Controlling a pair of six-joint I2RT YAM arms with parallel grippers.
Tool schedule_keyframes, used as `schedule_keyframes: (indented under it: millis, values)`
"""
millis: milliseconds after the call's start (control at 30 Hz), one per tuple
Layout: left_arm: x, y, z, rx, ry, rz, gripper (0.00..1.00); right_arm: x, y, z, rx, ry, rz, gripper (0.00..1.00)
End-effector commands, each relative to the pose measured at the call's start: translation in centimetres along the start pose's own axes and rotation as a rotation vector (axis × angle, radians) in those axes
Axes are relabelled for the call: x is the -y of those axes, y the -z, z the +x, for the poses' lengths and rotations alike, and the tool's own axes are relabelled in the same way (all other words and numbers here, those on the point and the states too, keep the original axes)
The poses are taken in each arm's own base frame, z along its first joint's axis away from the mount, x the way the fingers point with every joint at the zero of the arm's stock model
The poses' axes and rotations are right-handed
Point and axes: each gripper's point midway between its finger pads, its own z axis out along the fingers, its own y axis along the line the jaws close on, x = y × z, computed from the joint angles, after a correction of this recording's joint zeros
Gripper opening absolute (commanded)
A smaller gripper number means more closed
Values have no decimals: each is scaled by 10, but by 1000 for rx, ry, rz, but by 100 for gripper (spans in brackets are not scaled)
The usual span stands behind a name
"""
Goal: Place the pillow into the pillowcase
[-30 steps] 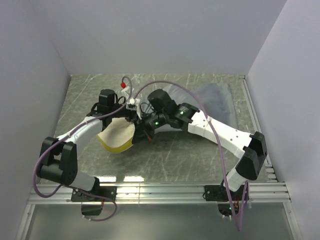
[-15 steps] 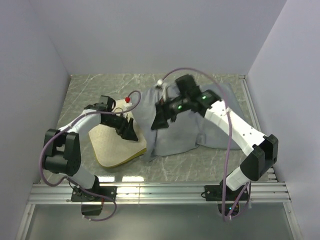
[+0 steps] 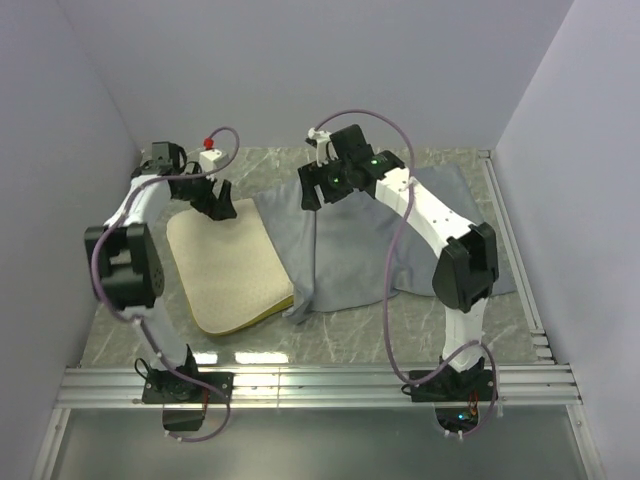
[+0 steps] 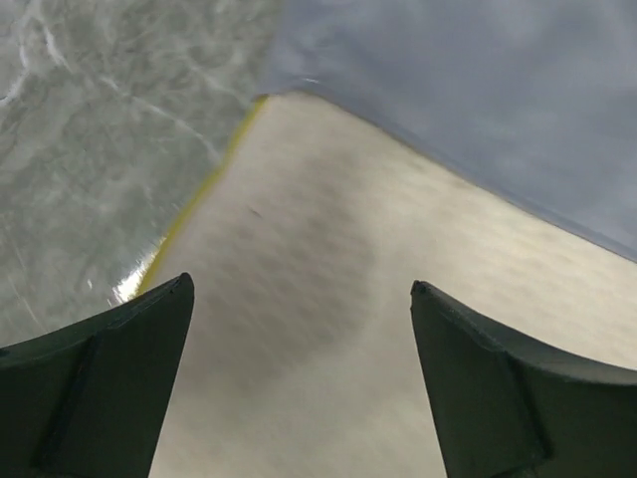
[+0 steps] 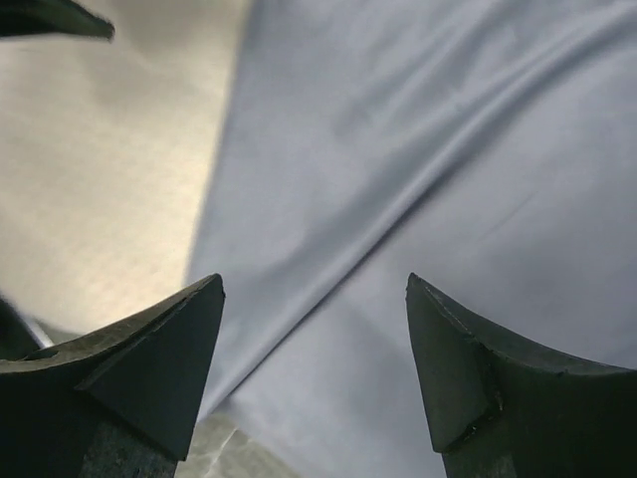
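The robot's right gripper will next move toward the pillow and down onto the far end of the pillowcase's overlapping edge (image 3: 260,203) (image 5: 261,12), because its open fingers hang beside the edge of the pillowcase.
The cream pillow (image 3: 225,268) lies flat on the table's left half, its yellow-green band along the near edge. The blue-grey pillowcase (image 3: 350,245) lies wrinkled to its right, and its left edge overlaps the pillow's right side. My left gripper (image 3: 215,200) hovers open over the pillow's far corner. In the left wrist view that gripper (image 4: 301,286) has only the pillow (image 4: 328,329) below it, with the pillowcase (image 4: 468,100) beyond. My right gripper (image 3: 315,190) hangs open above the pillowcase's far left part. The right wrist view shows this gripper (image 5: 314,282) empty over the pillowcase (image 5: 418,179), with the pillow (image 5: 100,169) at left.
The grey marbled table (image 3: 400,330) is walled in by white panels at the left, back and right. A metal rail (image 3: 320,385) runs along the near edge by the arm bases. Purple cables loop over both arms.
Both grippers went from shut to open, letting go of the pillow and pillowcase, which now lie flat. Both arms have drawn back toward the far wall.
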Motion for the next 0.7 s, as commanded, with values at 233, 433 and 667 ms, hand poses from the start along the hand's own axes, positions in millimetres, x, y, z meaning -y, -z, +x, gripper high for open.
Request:
schedule_keyframes:
  millis: [233, 433, 667]
  values:
    - [24, -68, 46, -108, -25, 188, 54, 19, -18, -53, 136, -12, 99, 76]
    - [113, -84, 17, 8, -209, 325, 24, 6, -36, -55, 126, -32, 40, 73]
    - [129, -77, 7, 73, -181, 344, 52, 5, -75, -22, 47, -27, 99, 73]
